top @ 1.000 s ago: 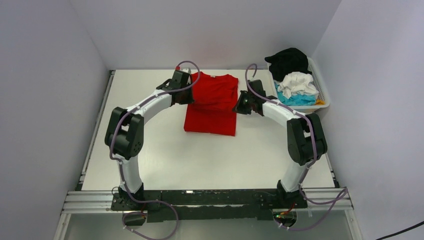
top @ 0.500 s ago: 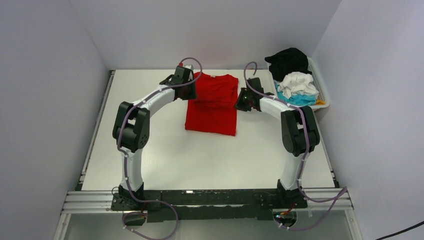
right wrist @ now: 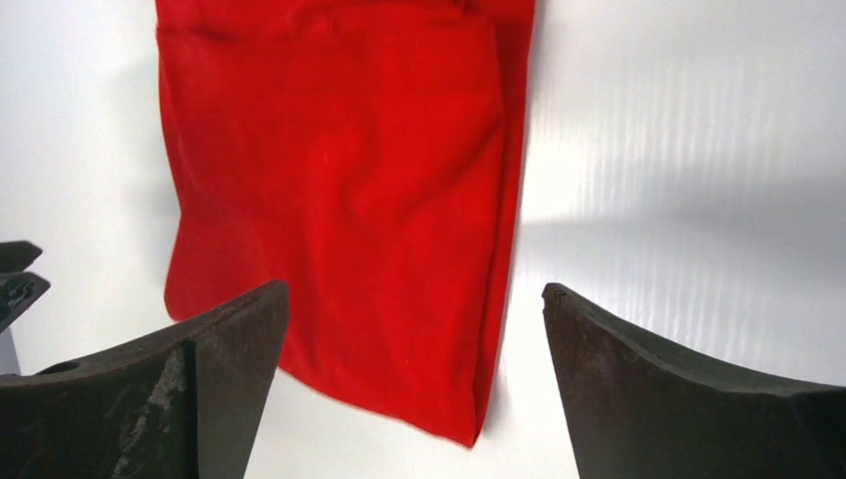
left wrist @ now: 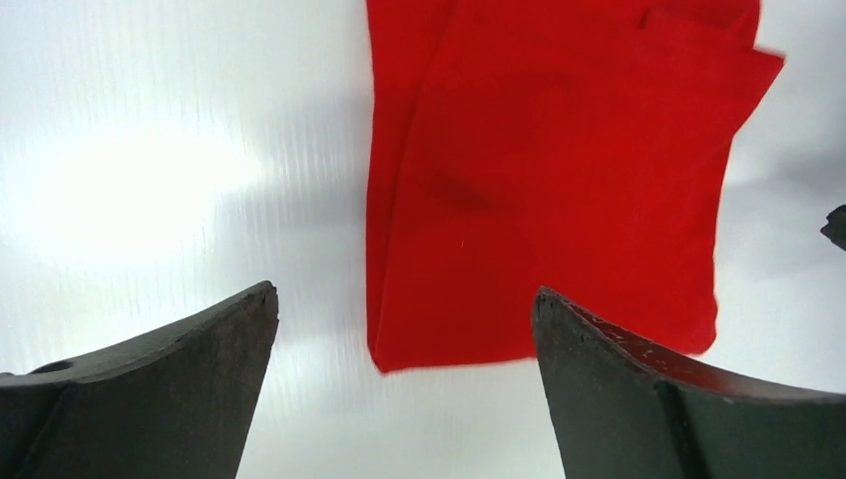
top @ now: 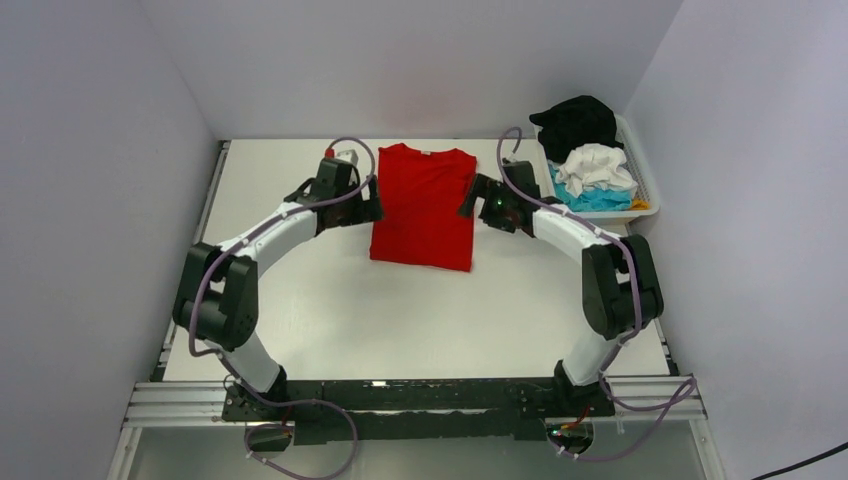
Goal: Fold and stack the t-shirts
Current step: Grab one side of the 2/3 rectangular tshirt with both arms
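Note:
The robot's left gripper will next move back and down to close on the red t-shirt's near corner (top: 374, 257) (left wrist: 385, 357), which lies flat below the gripper's open fingers and nearer the robot's base.
A bright red t-shirt (top: 424, 205) lies flat on the white table, folded into a long rectangle. My left gripper (top: 370, 208) stands open just off its left edge. My right gripper (top: 468, 200) stands open just off its right edge. In the left wrist view the red t-shirt (left wrist: 549, 180) has its near corner between the spread jaws of the left gripper (left wrist: 404, 294), untouched. The right wrist view shows the red t-shirt (right wrist: 349, 200) the same way under the right gripper (right wrist: 414, 289). Black (top: 578, 122), white (top: 597, 165) and turquoise (top: 590, 198) t-shirts lie heaped in a basket.
The white slatted basket (top: 648, 205) stands at the back right corner, close to the right arm's elbow. Grey walls close in the table on the left, back and right. Bare white table (top: 420, 310) stretches between the red t-shirt and the arm bases.
Both grippers went from shut on the red t-shirt's side edges to open and drew back outward. The raised cloth has dropped and the shirt now lies flat.

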Robot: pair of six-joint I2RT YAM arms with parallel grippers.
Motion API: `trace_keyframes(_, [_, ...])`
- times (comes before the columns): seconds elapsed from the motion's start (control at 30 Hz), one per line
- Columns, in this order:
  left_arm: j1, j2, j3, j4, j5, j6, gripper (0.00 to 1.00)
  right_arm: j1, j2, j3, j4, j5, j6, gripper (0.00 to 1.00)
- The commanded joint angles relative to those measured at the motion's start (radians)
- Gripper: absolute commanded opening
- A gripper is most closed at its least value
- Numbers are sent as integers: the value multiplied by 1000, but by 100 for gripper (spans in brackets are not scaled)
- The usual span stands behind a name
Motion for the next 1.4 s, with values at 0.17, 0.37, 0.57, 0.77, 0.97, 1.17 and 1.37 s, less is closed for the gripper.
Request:
trace_keyframes(0.17, [-4, 33, -139, 93, 120, -78, 96, 149, -127, -212, 15, 10, -1, 100])
trace_keyframes(0.37, [-4, 64, -174, 141, 187, -94, 73, 161, -162, -311, 28, 85, 67, 100])
trace_keyframes(0.57, [-6, 76, -241, 166, 220, -109, 52, 160, -164, -333, 58, 94, 85, 99])
trace_keyframes(0.77, [-6, 83, -305, 211, 237, -137, 36, 161, -133, -330, 77, 64, 85, 92])
trace_keyframes(0.97, [-6, 116, -284, 205, 243, -138, 0, 161, -97, -327, 109, 17, 84, 77])
trace_keyframes(1.17, [-6, 90, -309, 201, 210, -141, 0, 161, -46, -301, 105, 8, 61, 48])
trace_keyframes(1.37, [-10, 48, -350, 215, 228, -147, 0, 163, -75, -331, 67, -39, 54, 12])
